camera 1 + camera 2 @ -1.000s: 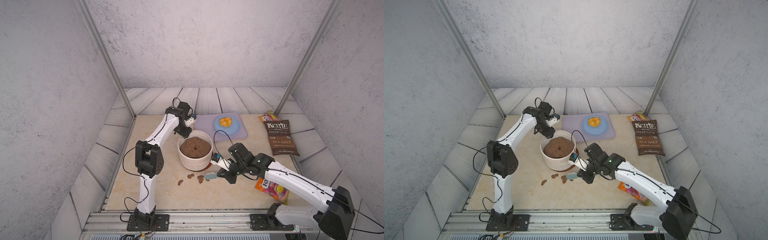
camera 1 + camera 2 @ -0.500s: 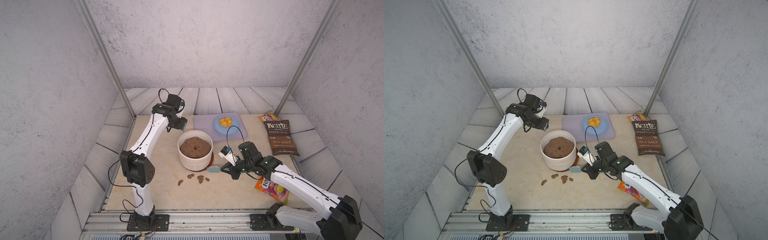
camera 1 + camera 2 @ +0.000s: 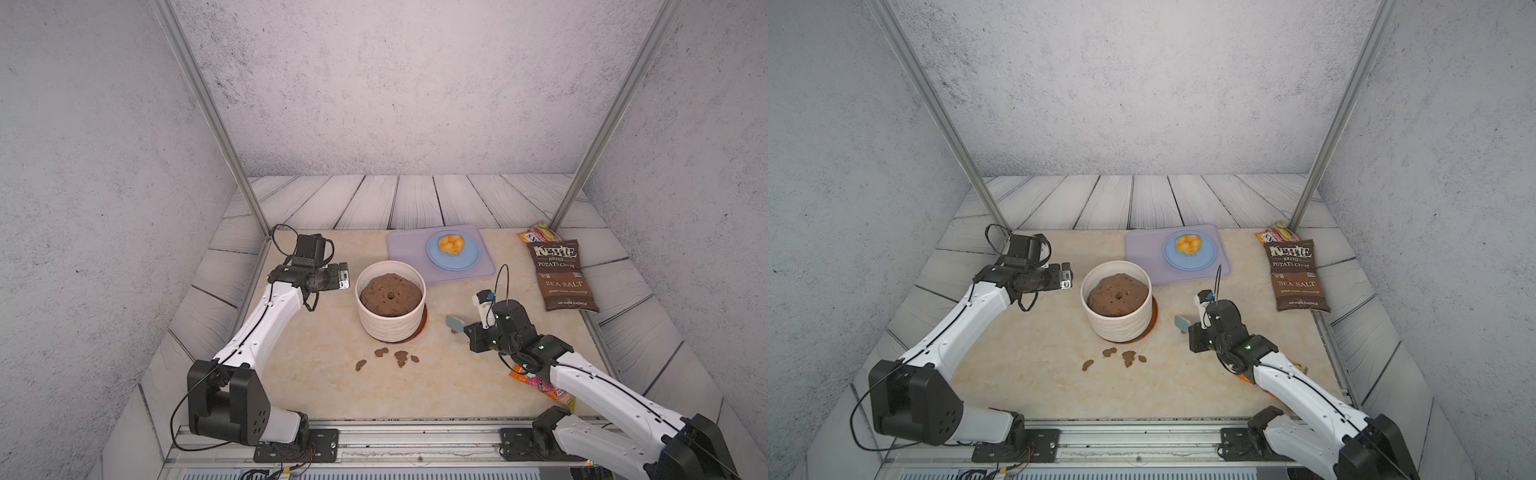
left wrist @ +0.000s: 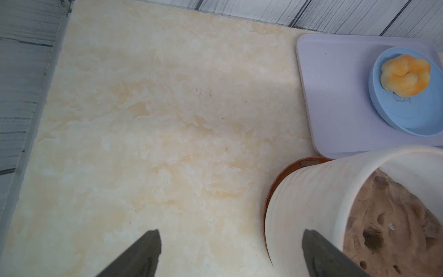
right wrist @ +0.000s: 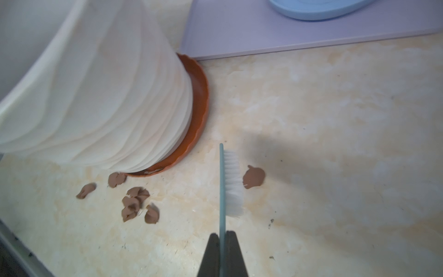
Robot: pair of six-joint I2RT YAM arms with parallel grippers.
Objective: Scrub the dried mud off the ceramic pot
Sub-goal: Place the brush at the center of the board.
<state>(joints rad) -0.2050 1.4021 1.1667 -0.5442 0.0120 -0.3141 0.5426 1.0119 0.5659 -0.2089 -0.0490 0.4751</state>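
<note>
My right gripper will move toward the pot, turn the brush and lower it onto the bare tabletop (image 3: 436, 321) (image 5: 213, 133) beside the saucer to let go of it, since the ribs look clean.
The ceramic pot (image 3: 388, 322) (image 3: 1121, 326), cream with wavy ribs, stands mid-table on a saucer and holds a brown soil mound. Several dried mud flakes (image 3: 390, 357) (image 5: 134, 201) lie on the table just in front of it. One more flake (image 5: 254, 177) sits at the bristle tips of a teal brush (image 3: 455, 322) (image 5: 231, 182) with white bristles. My right gripper (image 3: 467, 330) (image 5: 222, 233) is shut on the brush's thin back, right of the pot and apart from it. My left gripper (image 3: 347, 279) (image 4: 231, 239) hangs open and empty left of the pot's rim (image 4: 335, 172).
A rust-brown saucer (image 3: 423, 322) (image 5: 199, 96) lies under the pot. Behind it a lilac tray (image 3: 407, 253) carries a blue plate (image 3: 469, 259) with yellow-orange food. A Kettle chips bag (image 3: 561, 274) lies far right. An orange snack packet (image 3: 540, 384) lies under my right arm.
My left gripper left the pot's back rim, swung out to the pot's left side and opened. My right gripper carried the brush rightward, away from the pot's base.
</note>
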